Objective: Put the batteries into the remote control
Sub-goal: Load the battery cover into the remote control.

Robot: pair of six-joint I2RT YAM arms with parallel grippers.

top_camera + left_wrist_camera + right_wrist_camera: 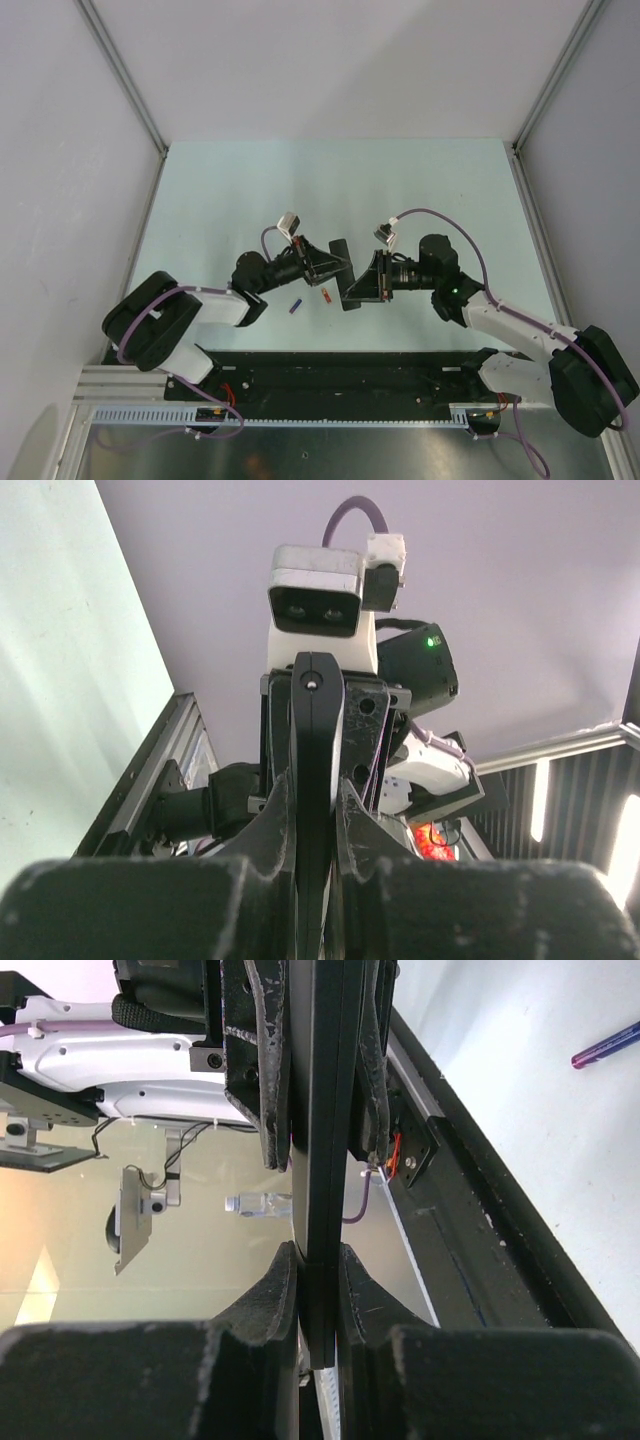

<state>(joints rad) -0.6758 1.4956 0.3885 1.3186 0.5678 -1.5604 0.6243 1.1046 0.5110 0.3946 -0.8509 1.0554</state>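
Note:
The left gripper lowers to the tabletop outward of the purple-blue battery (pixel 294 306) next, turns its fingers downward, and releases the remote clear of both batteries.
The remote control (pixel 340 247) is a slim black bar held up off the table between both grippers. My left gripper (pixel 343 266) is shut on it from the left, and my right gripper (pixel 362 284) is shut on it from the right. In the left wrist view the remote (pixel 317 720) stands edge-on between the fingers of the left gripper (pixel 318 802). In the right wrist view the remote (pixel 325 1140) runs edge-on through the right gripper (pixel 319 1262). A purple-blue battery (pixel 294 306) and a red-orange battery (pixel 325 294) lie on the table below; the purple-blue one also shows in the right wrist view (pixel 608 1045). The other batteries are hidden.
The pale green table (pixel 250 200) is walled by white panels at the back and sides. A black base strip (pixel 340 375) with the arm mounts runs along the near edge.

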